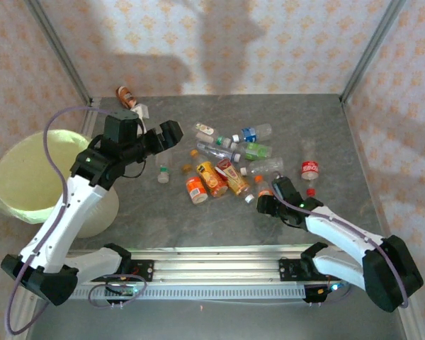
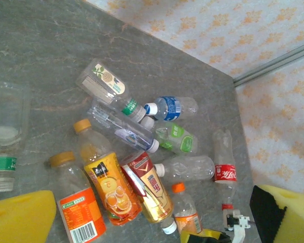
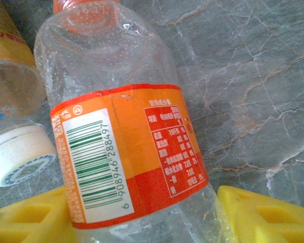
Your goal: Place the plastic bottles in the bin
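Observation:
The held orange-capped bottle lies at the right edge of the heap, and its cap end is nearer the bin [image 1: 28, 177], so my right gripper should next lift it over the heap, where my left gripper should meet the bottle and close at that end.
Several plastic bottles [image 1: 223, 166] lie in a loose heap on the grey table. My right gripper [image 1: 267, 200] is low at the heap's near right edge, shut on a clear bottle with an orange label and orange cap [image 3: 126, 167]; its yellow pads [image 3: 266, 212] press both sides of the bottle's lower body. In the left wrist view the same bottle [image 2: 185, 210] lies at the bottom of the heap. My left gripper [image 1: 166, 134] hangs open above the table left of the heap, its yellow pads [image 2: 20, 217] wide apart with nothing between them. The pale yellow-green bin [image 1: 28, 177] stands at the far left.
One bottle with a red label [image 1: 309, 170] lies apart at the right. A small bottle [image 1: 163, 173] lies left of the heap, and another bottle [image 1: 126, 95] rests by the back wall. A white-capped bottle [image 3: 20, 152] lies right beside the held one.

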Tool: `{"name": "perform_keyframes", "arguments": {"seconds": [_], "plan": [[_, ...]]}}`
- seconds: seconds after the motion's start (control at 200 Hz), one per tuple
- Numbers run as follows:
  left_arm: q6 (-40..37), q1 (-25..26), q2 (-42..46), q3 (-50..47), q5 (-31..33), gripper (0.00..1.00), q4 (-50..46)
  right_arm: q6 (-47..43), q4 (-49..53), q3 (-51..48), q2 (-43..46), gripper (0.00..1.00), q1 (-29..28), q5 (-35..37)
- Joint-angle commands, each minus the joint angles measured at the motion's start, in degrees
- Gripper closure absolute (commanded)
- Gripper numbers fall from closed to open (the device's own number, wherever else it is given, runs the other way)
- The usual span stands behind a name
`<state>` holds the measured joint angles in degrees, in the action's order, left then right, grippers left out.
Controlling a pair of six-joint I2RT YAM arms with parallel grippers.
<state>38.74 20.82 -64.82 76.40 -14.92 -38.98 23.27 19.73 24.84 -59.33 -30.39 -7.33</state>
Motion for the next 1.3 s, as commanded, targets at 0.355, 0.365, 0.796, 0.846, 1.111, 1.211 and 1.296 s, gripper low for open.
{"name": "perform_keyframes", "arguments": {"seconds": [0.355,0.365,0.796,0.846,1.111,1.211,1.296], "plan": [[-2.4,0.5,-2.5,-2.5,-4.5,0.00,7.5,-4.6,-4.2,7.0,6.8,0.47,-0.5,-6.6],[-2.6,0.5,-2.7,-2.6,-5.0,0.00,8.0,-4.5,-4.7,7.3,6.8,0.47,-0.5,-6.7],[-1.0,5.3,-8.9,-9.1,-16.1,0.00,21.6,-1.8,-35.2,13.3,-3.5,0.47,-2.8,-17.5],[-1.2,5.5,-9.8,-8.9,-16.6,0.00,21.8,-3.3,-35.3,15.1,-5.4,0.47,-4.2,-18.5],[-1.8,6.3,-11.8,-8.9,-16.2,0.00,21.7,-4.2,-40.6,20.0,-11.6,0.46,-10.1,-20.5],[-1.0,6.4,-11.5,-10.0,-19.3,0.00,25.3,-3.8,-41.8,21.6,-13.5,0.45,-11.3,-21.9],[-0.6,6.3,-11.1,-10.8,-21.2,0.01,27.4,-3.1,-42.9,22.3,-14.5,0.45,-11.8,-22.4]]}}
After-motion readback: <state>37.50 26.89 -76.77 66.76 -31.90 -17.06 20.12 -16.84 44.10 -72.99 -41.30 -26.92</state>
